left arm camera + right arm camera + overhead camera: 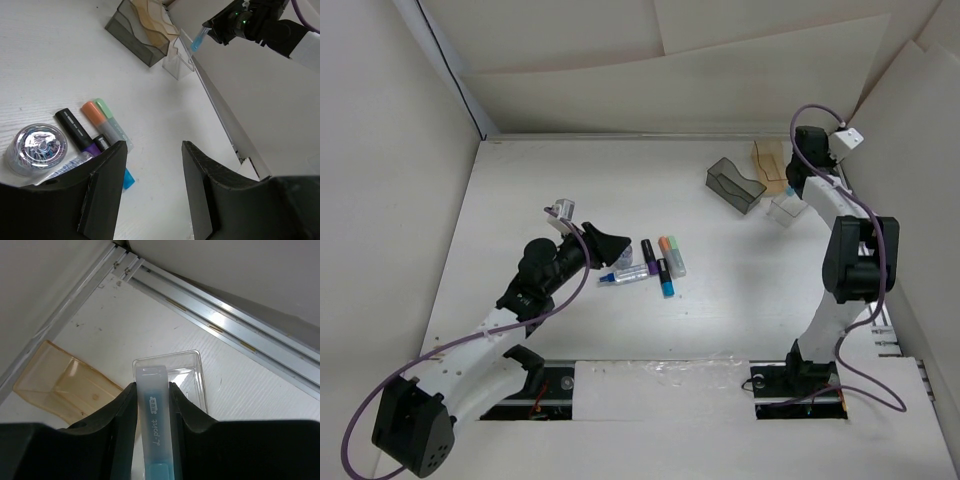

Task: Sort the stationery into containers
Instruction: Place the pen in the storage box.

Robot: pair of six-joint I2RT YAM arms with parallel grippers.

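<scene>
My right gripper lowers the light-blue marker toward the clear bin's open top below it next and releases, as the marker still hangs above the bin's rim.
Several markers lie mid-table: a black-purple one, an orange one and one with a blue end. A clear blue-tipped pen lies beside them. In the left wrist view the round clear roll sits left of the black-purple marker. My left gripper is open and empty just above this pile. My right gripper is shut on a light-blue marker and holds it over the clear bin. The tan bin and the dark grey bin stand beside it.
The three bins stand together at the back right, close to the right wall's metal rail. Cardboard walls enclose the table at the back and on both sides. Bare table lies between the marker pile and the bins.
</scene>
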